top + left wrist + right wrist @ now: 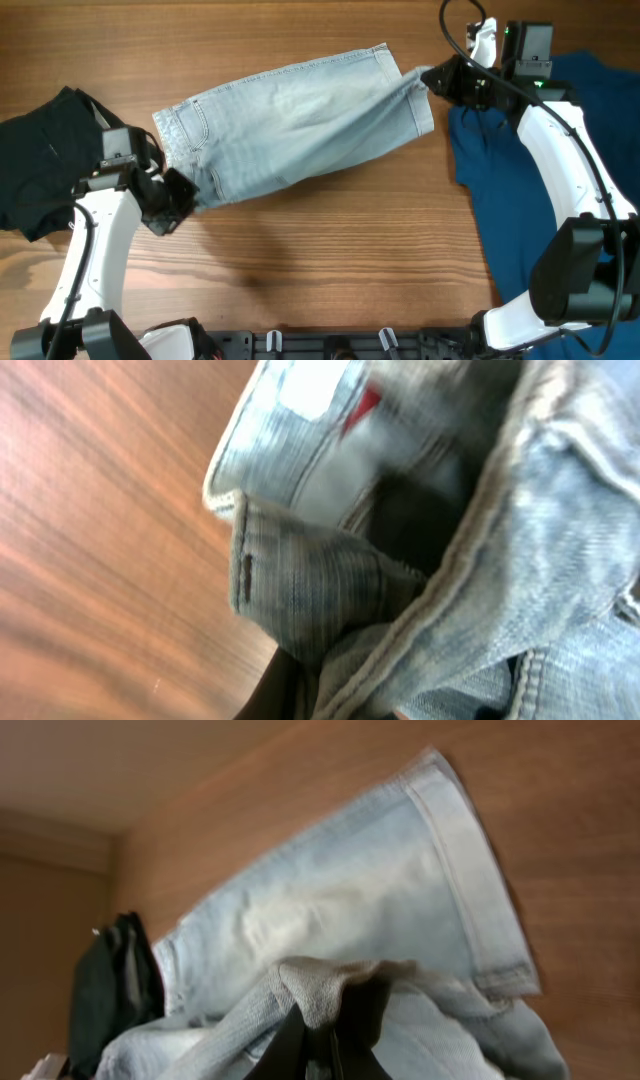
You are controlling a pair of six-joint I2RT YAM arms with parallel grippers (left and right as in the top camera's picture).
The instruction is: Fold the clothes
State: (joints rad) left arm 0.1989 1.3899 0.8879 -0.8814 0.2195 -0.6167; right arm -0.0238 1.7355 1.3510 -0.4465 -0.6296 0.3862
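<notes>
The right gripper draws back toward the dark-blue garment (pixel 540 190) over the bare tabletop beside the jeans next and releases the hem, since this leg overlaps the other.
The pale blue denim jeans (pixel 300 125) lie across the middle of the table, waist end at the left, hemmed leg ends at the right. My left gripper (pixel 185 190) is shut on the jeans' waist corner; the left wrist view shows waistband and label (pixel 330 470) close up. My right gripper (pixel 432 80) is shut on a pinched fold of the leg end (pixel 330 985), lifting it slightly. The dark-blue garment (pixel 540 190) lies at the right under the right arm. The black garment (pixel 40 160) lies at the far left and shows in the right wrist view (pixel 110 985).
The wooden table (pixel 330 260) shows bare in front of the jeans. The arm bases and a black rail (pixel 330 345) sit along the near edge. A cable (pixel 470 30) loops above the right arm.
</notes>
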